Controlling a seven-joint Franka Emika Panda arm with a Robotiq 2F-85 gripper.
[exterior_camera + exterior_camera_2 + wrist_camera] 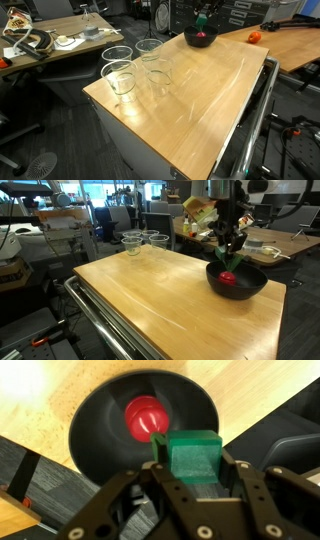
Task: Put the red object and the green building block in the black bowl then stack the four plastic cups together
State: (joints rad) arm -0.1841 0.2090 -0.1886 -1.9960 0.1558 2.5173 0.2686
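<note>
My gripper should open and drop the green building block (193, 455) into the black bowl beside the red object next, because the block already hangs over the bowl.
In the wrist view my gripper (192, 465) is shut on the green building block (193, 455) and holds it above the near rim of the black bowl (95, 435). The red object (145, 415) lies inside the bowl. In both exterior views the gripper (229, 252) (203, 22) hangs over the bowl (245, 285) (200, 40), with the red object (229, 277) in it. The clear plastic cups (135, 68) stand grouped near one table corner; they also show far back in an exterior view (143, 242).
The wooden table top (200, 100) drops off at its edges close to the bowl. An orange-red ball (254, 37) lies on a neighbouring wooden table. Cluttered desks and chairs stand around. A silver metal frame (120, 330) runs along the table side.
</note>
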